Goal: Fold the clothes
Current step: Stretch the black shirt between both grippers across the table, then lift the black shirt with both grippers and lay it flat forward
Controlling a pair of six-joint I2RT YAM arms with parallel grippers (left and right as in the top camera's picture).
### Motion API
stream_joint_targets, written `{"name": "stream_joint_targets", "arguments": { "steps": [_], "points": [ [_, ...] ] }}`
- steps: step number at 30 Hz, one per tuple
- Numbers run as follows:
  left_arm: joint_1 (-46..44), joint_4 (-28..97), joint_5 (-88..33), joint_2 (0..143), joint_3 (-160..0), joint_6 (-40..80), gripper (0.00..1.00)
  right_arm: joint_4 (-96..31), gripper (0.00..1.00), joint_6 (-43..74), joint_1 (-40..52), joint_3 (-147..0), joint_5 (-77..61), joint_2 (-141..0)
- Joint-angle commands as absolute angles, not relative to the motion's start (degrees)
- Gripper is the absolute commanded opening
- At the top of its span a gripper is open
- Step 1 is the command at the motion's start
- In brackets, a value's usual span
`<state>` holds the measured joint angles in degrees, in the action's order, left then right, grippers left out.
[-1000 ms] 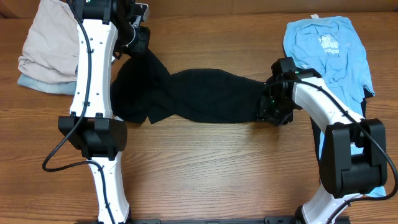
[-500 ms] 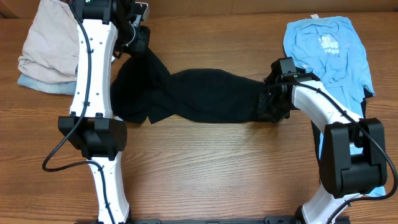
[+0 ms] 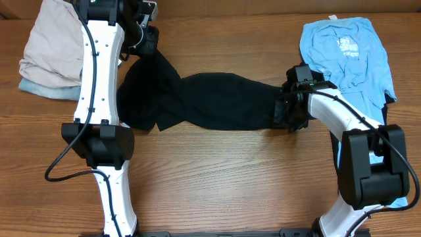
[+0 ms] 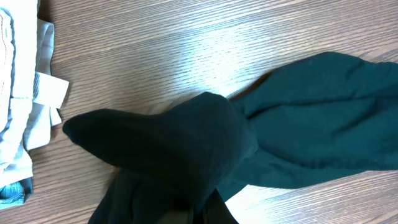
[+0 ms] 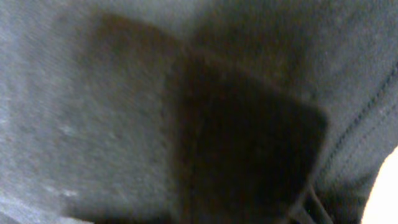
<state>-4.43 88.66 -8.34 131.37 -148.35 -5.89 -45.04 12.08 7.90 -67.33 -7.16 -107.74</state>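
I will lift my left gripper and then lower the black garment's held edge onto the tabletop to let go of it, because the garment (image 3: 217, 102) lies bunched into a long piece.
A black garment (image 3: 217, 102) lies stretched across the middle of the wooden table, bunched into a long band. My left gripper (image 3: 146, 45) is at its far left end, shut on a raised fold of it. In the left wrist view the black cloth (image 4: 161, 143) drapes over the fingers (image 4: 205, 211) and hides them. My right gripper (image 3: 284, 113) is at the garment's right end, pressed into the cloth. The right wrist view is filled with blurred dark fabric (image 5: 93, 93), and the jaws look closed on it.
A light blue T-shirt (image 3: 348, 49) lies spread at the back right, behind the right arm. A pile of beige and pale blue clothes (image 3: 49, 52) sits at the back left; its edge shows in the left wrist view (image 4: 15, 93).
My right gripper has shifted slightly toward the front at the garment's right end. The left arm and the garment's shape are unchanged.
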Motion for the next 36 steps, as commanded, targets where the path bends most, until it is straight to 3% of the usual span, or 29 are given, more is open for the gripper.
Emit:
{"name": "stream_joint_targets", "arguments": {
  "steps": [1, 3, 12, 24, 36],
  "points": [
    [-4.49, 88.42, -8.58, 131.20, -148.33, -5.13, 0.04, -44.25, 0.22, 12.51, 7.77, -67.07, -7.81, -107.35],
    [-4.43, 88.16, -8.36, 131.17, -148.35, -5.15, 0.04, -43.94, 0.04, 13.06, 7.77, -67.11, -7.79, -107.33],
    [-4.38, 88.12, -3.55, 127.02, -156.75, -5.10, 0.04, -53.15, 0.04, 13.45, 5.39, -77.60, -7.53, -99.96],
    [-4.10, 87.61, 8.99, 106.13, -165.16, -2.33, 0.04, -69.58, 0.04, 11.75, -3.25, -103.42, -7.55, -77.71],
    [-4.10, 88.05, 16.19, 86.87, -165.16, -2.59, 0.04, -78.17, 0.04, 11.57, -4.60, -114.50, -5.93, -61.43]
  ]
}}
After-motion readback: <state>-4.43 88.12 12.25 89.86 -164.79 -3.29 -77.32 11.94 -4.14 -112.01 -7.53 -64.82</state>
